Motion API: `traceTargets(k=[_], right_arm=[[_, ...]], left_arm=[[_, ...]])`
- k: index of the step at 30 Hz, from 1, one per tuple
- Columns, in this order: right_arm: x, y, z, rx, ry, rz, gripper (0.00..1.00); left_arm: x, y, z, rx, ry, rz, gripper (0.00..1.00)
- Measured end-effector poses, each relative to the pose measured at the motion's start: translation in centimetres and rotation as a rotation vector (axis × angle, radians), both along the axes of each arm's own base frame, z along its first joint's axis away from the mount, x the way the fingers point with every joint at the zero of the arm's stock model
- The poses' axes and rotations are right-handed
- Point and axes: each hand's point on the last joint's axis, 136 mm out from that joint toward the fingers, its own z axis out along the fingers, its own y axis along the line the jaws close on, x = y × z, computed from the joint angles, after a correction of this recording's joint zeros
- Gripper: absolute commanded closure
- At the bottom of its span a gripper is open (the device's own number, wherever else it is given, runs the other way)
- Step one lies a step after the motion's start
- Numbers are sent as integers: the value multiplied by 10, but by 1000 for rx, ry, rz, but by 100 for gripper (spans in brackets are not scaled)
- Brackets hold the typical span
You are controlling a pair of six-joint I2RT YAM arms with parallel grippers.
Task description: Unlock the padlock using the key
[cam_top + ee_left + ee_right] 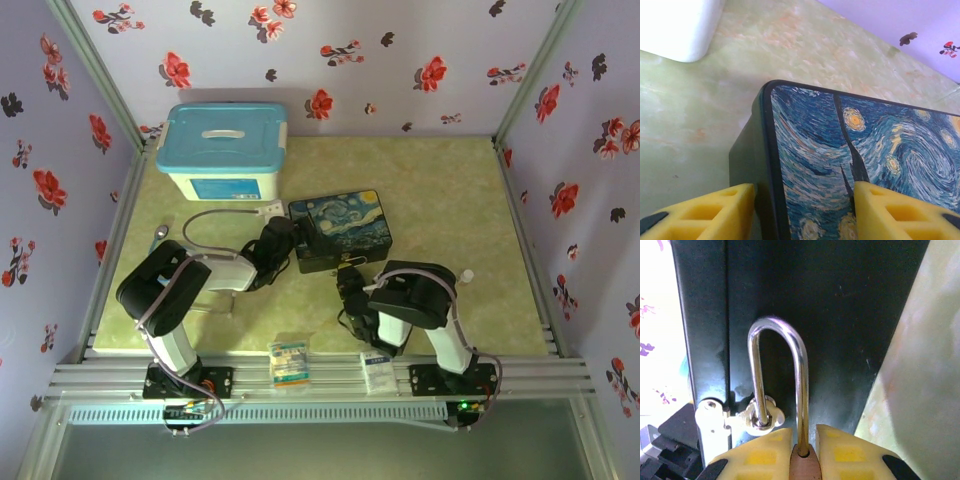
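The shackle (800, 370) slips off the latch loop in my right gripper next, as one leg is unseated. The padlock's brownish body then comes down for release on the tabletop beside the box.
The padlock (805, 467) shows as a brownish body pinched between my right gripper's (804, 437) yellow fingers. Its silver shackle (800, 370) arches up, one leg passing through the metal latch loop (760, 417) on the dark front wall of the painted box (840, 315). In the top view the right gripper (350, 283) sits at the box's (345, 225) front side. My left gripper (804, 200) straddles the box's left corner. One finger presses the dark side wall (742, 160) and the other rests on the starry lid (865, 140). The key is hidden.
A white tub with a blue lid (225, 150) stands at the back left, its corner in the left wrist view (675, 25). A pale hose (215, 215) curls behind the left arm. Two small packets (289, 360) (378, 370) lie by the near rail.
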Motion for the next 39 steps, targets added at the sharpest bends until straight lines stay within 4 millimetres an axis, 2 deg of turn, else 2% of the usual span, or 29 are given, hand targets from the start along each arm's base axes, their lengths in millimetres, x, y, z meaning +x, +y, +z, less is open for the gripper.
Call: traceTargets(k=[4, 9, 11, 14, 21, 23, 27, 29, 31, 34, 36, 39], right_arm=[[-3, -16, 4, -61, -3, 1, 100], [3, -67, -5, -115, 41, -86, 100], [5, -81, -6, -110, 49, -111, 100], [6, -83, -6, -118, 52, -95, 100], [15, -80, -13, -214, 161, 155, 100], [9, -79, -14, -247, 201, 230, 100], [-18, -75, -13, -348, 301, 397, 100], [-27, -82, -7, -401, 345, 449, 100], [-27, -100, -1, -426, 392, 468, 100], [-33, -131, -13, -465, 537, 487, 100], [-45, -137, -28, -480, 637, 543, 100], [-48, -135, -26, -504, 666, 607, 100]], left_arm=[[-2, -3, 0, -8, -1, -19, 48], [-2, -3, 0, -2, 0, -21, 48], [-1, -3, 2, -1, -3, -21, 49], [-1, -3, 3, 2, -4, -23, 48], [6, 9, 6, 31, 26, -31, 44], [9, 13, 7, 54, 39, -34, 42], [19, 16, 10, 105, 69, -52, 42], [27, 16, 9, 119, 78, -61, 42], [34, 14, 9, 122, 84, -72, 41], [43, 15, 11, 127, 86, -79, 41], [45, 17, 11, 129, 93, -83, 41], [44, 18, 12, 129, 97, -89, 41]])
